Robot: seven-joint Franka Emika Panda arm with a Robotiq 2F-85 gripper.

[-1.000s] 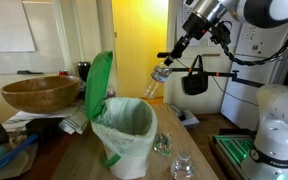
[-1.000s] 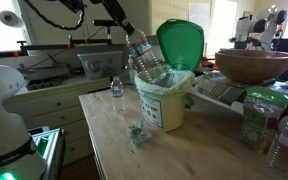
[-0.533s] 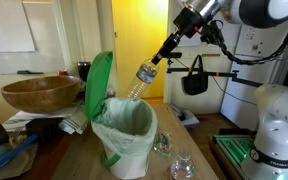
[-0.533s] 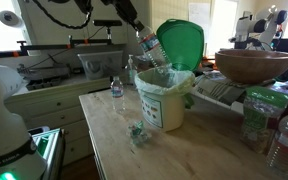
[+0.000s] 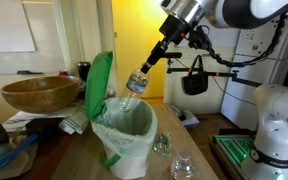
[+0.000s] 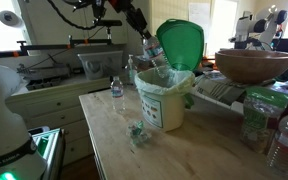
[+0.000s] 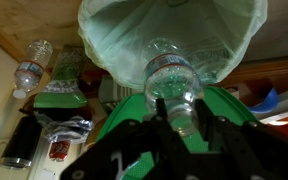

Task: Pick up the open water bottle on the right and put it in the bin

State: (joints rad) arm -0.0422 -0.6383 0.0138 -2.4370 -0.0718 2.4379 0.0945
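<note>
The bottle in my gripper is just above the bin's opening. It needs to go down a little over the pale liner (image 5: 130,117) (image 7: 169,28) next, and then I will let go of the bottle's neck.
My gripper (image 5: 160,51) is shut on the neck of the open water bottle (image 5: 139,79), a slim clear plastic bottle that hangs base down, tilted, just above the bin's mouth. The bin (image 5: 124,128) has an upright bright green flip lid (image 5: 99,85) and a pale bag liner. In the other exterior view the gripper (image 6: 144,36) holds the bottle (image 6: 156,57) over the bin (image 6: 165,95) in front of the lid (image 6: 182,43). In the wrist view the bottle (image 7: 174,80) sits between the black fingers (image 7: 174,128), with the liner opening (image 7: 164,30) beyond it.
A clear bottle stands and a crumpled clear wrapper lies on the wooden table (image 6: 174,150) beside the bin. A wide wooden bowl (image 5: 39,93) stands on clutter behind the lid. Another small bottle (image 6: 116,88) stands at the table's far edge. More bottles (image 6: 284,135) stand near the bowl (image 6: 252,65).
My gripper has carried the bottle sideways and down towards the bin. The bottle has gone from beside the bin to over its mouth, and it hangs more upright now.
</note>
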